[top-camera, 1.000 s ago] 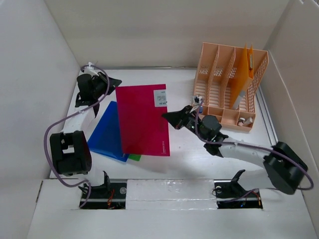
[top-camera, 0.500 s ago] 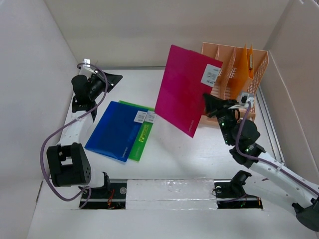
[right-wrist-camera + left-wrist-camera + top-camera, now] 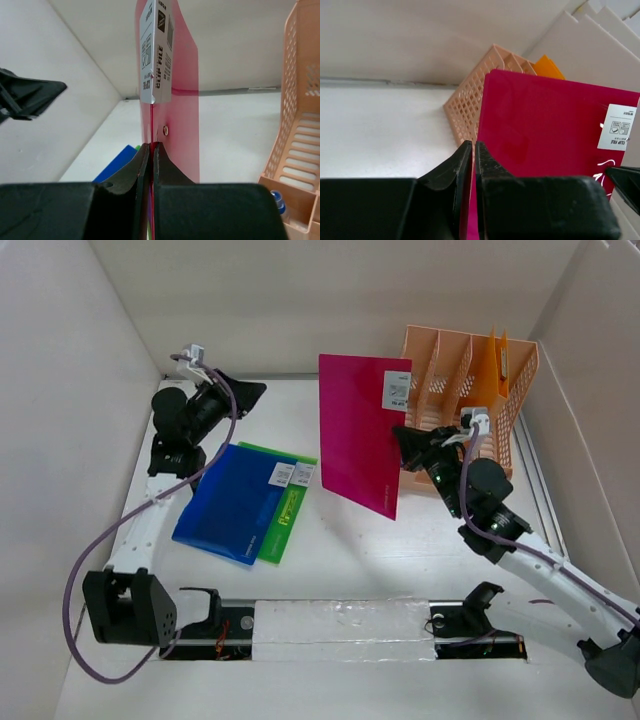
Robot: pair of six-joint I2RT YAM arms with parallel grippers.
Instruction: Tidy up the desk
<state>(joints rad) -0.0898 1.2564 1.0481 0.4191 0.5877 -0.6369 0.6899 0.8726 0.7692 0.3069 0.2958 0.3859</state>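
The slot (image 3: 449, 370) beside the orange folder is empty, so my right gripper will next swing over the rack, turning outward, and lower the magenta file (image 3: 355, 430) into it.
The white desk (image 3: 350, 540) bears a blue folder (image 3: 235, 502) lying on a green folder (image 3: 287, 515) at the left. My right gripper (image 3: 402, 445) is shut on the edge of a magenta clip file (image 3: 355, 430) and holds it upright above the desk, just left of the peach file rack (image 3: 440, 390). In the right wrist view the file (image 3: 182, 100) stands edge-on between my jaws (image 3: 151, 145). My left gripper (image 3: 252, 392) is shut and empty, raised at the back left, apart from the file. In its wrist view (image 3: 473, 145) it faces the magenta file (image 3: 545, 140).
The rack stands at the back right with an orange folder (image 3: 487, 380) in a slot and small items in its front tray (image 3: 487, 483). White walls (image 3: 90, 390) enclose the desk on three sides. The rack also shows in the left wrist view (image 3: 470, 100).
My right gripper has lifted the magenta file off the other folders and turned it upright next to the rack. My left arm has risen and swung a little right.
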